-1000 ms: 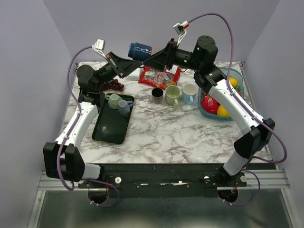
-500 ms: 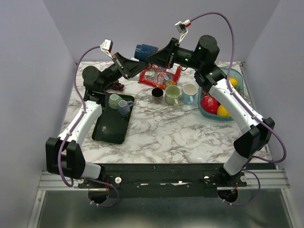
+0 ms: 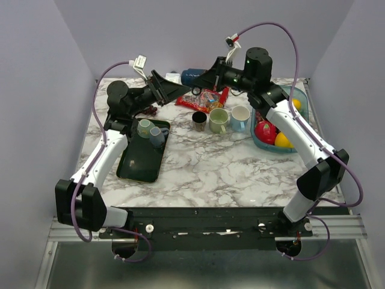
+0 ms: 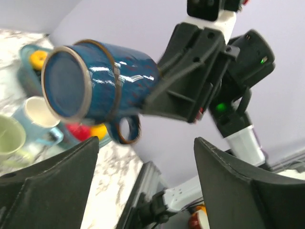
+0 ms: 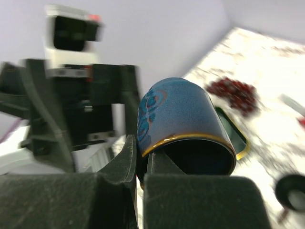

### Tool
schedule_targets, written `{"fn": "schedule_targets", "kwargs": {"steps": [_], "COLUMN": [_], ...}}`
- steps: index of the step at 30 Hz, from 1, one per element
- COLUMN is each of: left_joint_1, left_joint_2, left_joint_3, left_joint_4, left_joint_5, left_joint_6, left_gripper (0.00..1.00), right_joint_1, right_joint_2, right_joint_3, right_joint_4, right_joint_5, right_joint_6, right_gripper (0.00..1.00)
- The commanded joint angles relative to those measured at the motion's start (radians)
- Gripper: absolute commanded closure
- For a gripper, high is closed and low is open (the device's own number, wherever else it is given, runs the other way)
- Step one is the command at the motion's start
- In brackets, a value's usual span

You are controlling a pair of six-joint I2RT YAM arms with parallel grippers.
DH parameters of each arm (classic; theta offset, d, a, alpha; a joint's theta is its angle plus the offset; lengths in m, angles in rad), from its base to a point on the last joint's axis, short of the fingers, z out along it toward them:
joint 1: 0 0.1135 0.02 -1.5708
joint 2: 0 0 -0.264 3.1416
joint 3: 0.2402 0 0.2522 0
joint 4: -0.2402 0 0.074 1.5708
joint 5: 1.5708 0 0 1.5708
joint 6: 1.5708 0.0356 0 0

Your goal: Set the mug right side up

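Observation:
My right gripper turns back and down to the bare tabletop beside the light blue mug's handle next and releases the blue mug (image 3: 191,76) upright, as it hangs sideways.
The blue mug (image 3: 191,76) hangs in the air over the table's far edge, lying on its side. My right gripper (image 3: 205,78) is shut on its rim, one finger inside the mouth and one outside, as the right wrist view shows on the mug (image 5: 181,114) at the right gripper (image 5: 142,157). In the left wrist view the mug (image 4: 100,78) shows its base toward the camera with the handle hanging down. My left gripper (image 4: 147,143) is open, its fingers wide apart below and clear of the mug. From above, the left gripper (image 3: 175,90) sits just left of the mug.
A dark green tray (image 3: 139,162) at the left holds two small mugs. A green mug (image 3: 218,119), a light blue mug (image 3: 240,117) and a dark cup (image 3: 199,120) stand mid-table. A red snack bag (image 3: 207,99), grapes (image 3: 147,109) and a fruit bowl (image 3: 299,102) lie nearby.
My left gripper opened and let go of the mug. My right gripper shut on its rim. Both arms and the mug came lower.

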Motion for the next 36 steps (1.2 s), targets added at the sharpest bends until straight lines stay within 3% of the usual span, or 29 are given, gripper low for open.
{"fn": "schedule_targets", "kwargs": {"steps": [1, 4, 11, 15, 23, 30, 36], "left_joint_1": [0.015, 0.02, 0.022, 0.022, 0.022, 0.022, 0.022], "left_joint_2": [-0.103, -0.148, -0.131, -0.123, -0.079, -0.073, -0.068], "left_joint_3": [0.063, 0.086, 0.159, 0.159, 0.165, 0.127, 0.113], "left_joint_4": [-0.441, -0.616, -0.832, -0.866, -0.912, -0.905, -0.902], "left_joint_5": [-0.074, -0.182, -0.371, -0.454, -0.532, -0.554, -0.562], "left_joint_6": [0.411, 0.565, 0.729, 0.751, 0.757, 0.75, 0.75], "left_gripper": [0.05, 0.01, 0.01, 0.01, 0.01, 0.01, 0.01], "right_joint_1": [-0.042, -0.042, -0.04, -0.042, -0.037, -0.023, -0.023], "right_joint_2": [-0.073, -0.085, -0.067, -0.065, 0.008, 0.056, 0.116], "right_joint_3": [-0.024, -0.044, -0.113, -0.202, -0.346, -0.415, -0.423], "right_joint_4": [-0.26, -0.438, -0.768, -0.856, -0.808, -0.63, -0.578], "right_joint_5": [0.183, 0.336, 0.694, 0.749, 0.772, 0.835, 0.852], "right_joint_6": [-0.104, -0.181, -0.264, -0.264, -0.276, -0.319, -0.348], "right_gripper": [0.99, 0.99, 0.99, 0.99, 0.99, 0.99, 0.99]}}
